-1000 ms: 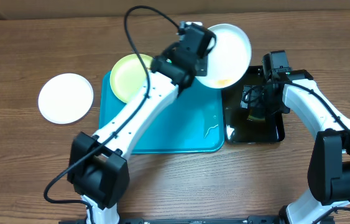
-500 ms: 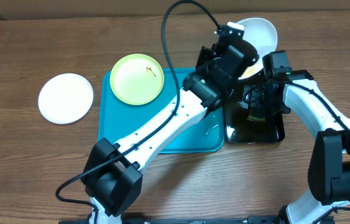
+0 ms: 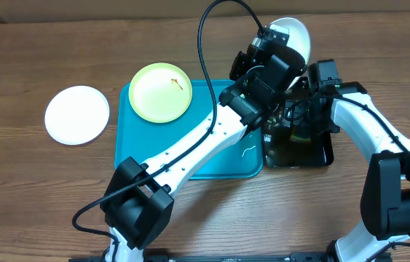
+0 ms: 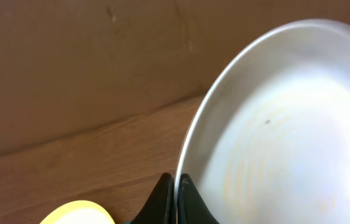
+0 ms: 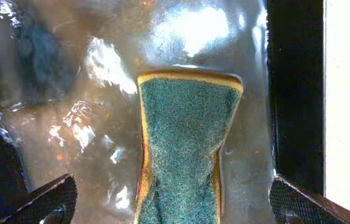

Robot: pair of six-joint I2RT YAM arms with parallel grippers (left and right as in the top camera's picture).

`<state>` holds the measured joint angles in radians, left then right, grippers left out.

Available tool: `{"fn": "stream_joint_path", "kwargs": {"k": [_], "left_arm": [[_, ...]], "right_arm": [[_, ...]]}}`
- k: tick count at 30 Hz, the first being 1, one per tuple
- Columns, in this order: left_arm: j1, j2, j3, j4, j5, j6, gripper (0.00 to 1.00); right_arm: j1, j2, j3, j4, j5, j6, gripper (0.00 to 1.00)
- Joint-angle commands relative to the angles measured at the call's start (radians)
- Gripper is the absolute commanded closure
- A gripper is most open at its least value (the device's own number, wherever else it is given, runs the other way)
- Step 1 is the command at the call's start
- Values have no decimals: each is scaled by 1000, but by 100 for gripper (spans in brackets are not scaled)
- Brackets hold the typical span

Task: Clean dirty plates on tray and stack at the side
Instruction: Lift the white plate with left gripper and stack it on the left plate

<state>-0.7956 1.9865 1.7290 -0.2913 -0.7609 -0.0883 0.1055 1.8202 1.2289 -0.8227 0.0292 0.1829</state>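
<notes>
The other white plate lies clear of both trays, so my left gripper swings left in the overhead view next, then down over it to release.
My left gripper is shut on the rim of a white plate, held tilted on edge above the far end of the black tray. In the left wrist view the fingertips pinch that plate at its lower edge. A pale yellow-green plate with a small brown smear lies on the turquoise tray. Another white plate rests on the table at the left. My right gripper is open over the wet black tray, straddling a green-and-yellow sponge.
The black tray floor holds shiny water. The left arm stretches diagonally across the turquoise tray, with its cable arching above. A small white squiggle lies on the turquoise tray's right side. Wooden table surrounds both trays.
The left arm carried the white plate right, off the turquoise tray's corner, and tipped it more on edge above the black tray. The right arm stayed put.
</notes>
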Motion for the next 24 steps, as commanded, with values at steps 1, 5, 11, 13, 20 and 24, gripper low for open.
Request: {"fn": "stream_joint_path", "kwargs": {"k": [1,5,11,13,20,24], "left_arm": [[-4,14,22,9,-34,0,96],[6,14,22,8,-32,-18,96],[38,12,23,-79,112,-116,96],[72,12,24,-137,259,-188,96],[276,-3,24,-267,593,-359,96],[460,-28,25,-304,951,-393,96]], "right_arm": [[3,-19,-5,6,-4,0,0],[3,-19,-5,6,-4,0,0],[3,-19,-5,6,-4,0,0],[3,-19,-5,6,-4,0,0],[3,-19,-5,6,-4,0,0],[3,-19,-5,6,-4,0,0]]}}
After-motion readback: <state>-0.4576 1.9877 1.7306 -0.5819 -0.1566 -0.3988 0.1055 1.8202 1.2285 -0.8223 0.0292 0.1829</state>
